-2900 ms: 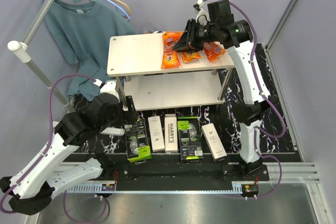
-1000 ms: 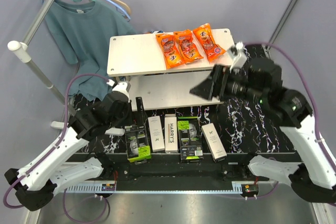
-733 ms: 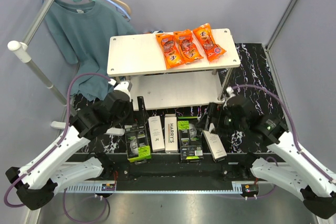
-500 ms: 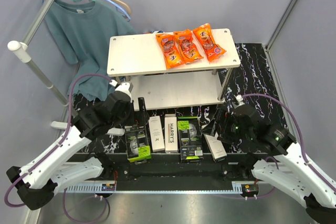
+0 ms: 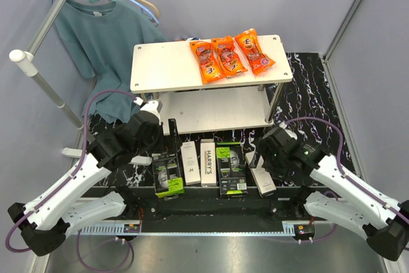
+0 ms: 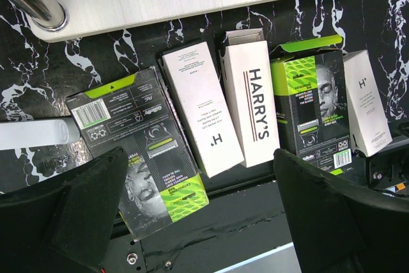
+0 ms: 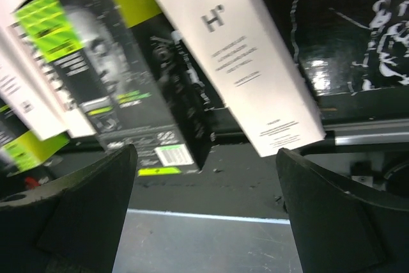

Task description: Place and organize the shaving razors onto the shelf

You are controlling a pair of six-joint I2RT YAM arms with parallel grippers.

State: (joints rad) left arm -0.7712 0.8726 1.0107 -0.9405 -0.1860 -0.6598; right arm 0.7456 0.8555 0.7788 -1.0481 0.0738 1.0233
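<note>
The black box is a gap away, so my right gripper will lower open over the middle of the H' razor box [image 7: 249, 84], with one finger along each of its long sides.
Five shaving razors lie in a row on the black marble table in front of the shelf [image 5: 166, 67]: a black and green box [image 5: 167, 174], a white box [image 5: 190, 162], a white "HARRY'S" box [image 5: 208, 162], a second black box [image 5: 231, 168] and a white box [image 5: 262, 178]. My left gripper [image 5: 165, 142] hovers open over the left end of the row, with nothing between its fingers [image 6: 83, 202]. My right gripper [image 5: 259, 155] hangs open low over the rightmost white box [image 7: 255, 75], beside the black box [image 7: 121, 81]. It holds nothing.
Three orange snack packets [image 5: 227, 55] lie on the shelf's top board. The lower board [image 5: 211, 110] is bare. A teal T-shirt [image 5: 102, 36] hangs on a rack [image 5: 38, 78] at the left. A metal shelf leg [image 6: 38, 1] stands close behind the left box.
My right arm swung down from over the shelf's top board to the right end of the box row, and its jaws opened wider. The left arm barely moved.
</note>
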